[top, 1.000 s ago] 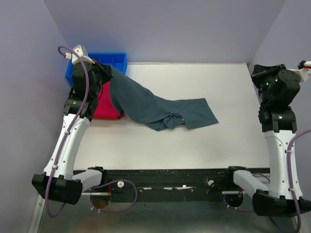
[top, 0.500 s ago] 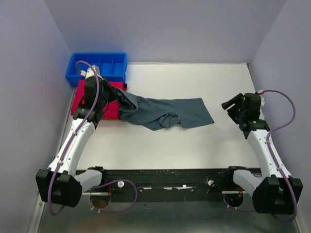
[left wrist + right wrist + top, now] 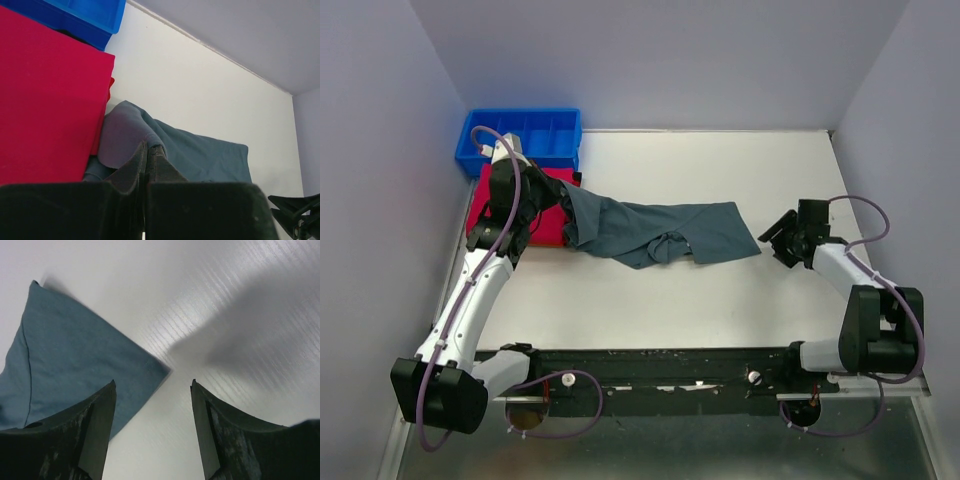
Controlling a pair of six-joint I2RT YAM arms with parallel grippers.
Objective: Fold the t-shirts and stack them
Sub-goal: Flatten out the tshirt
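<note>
The teal t-shirt's loose corner (image 3: 755,250) (image 3: 162,371) lies flat just past the open fingers of my right gripper, so my right gripper will move down and to the left in the top view onto it.
A teal t-shirt (image 3: 660,230) lies crumpled across the middle of the white table, its left end lifted. My left gripper (image 3: 563,200) is shut on that end; the wrist view shows the teal t-shirt (image 3: 200,155) pinched between the closed fingers of the left gripper (image 3: 148,150). A folded red t-shirt (image 3: 535,205) lies flat at the left, in front of the bin; the red t-shirt (image 3: 45,100) fills the left of the left wrist view. My right gripper (image 3: 775,232) is low over the table, open, just right of the shirt's right corner (image 3: 155,367), with nothing between the fingers of the right gripper (image 3: 152,390).
A blue plastic bin (image 3: 530,135) with compartments stands at the back left corner, behind the red shirt. Grey walls close in the table on the left, back and right. The arm bases and a black rail (image 3: 660,360) run along the near edge.
The left gripper came down from above the bin, trailing the teal shirt toward the red shirt. The right arm swung from the back right down to the shirt's right corner and opened.
</note>
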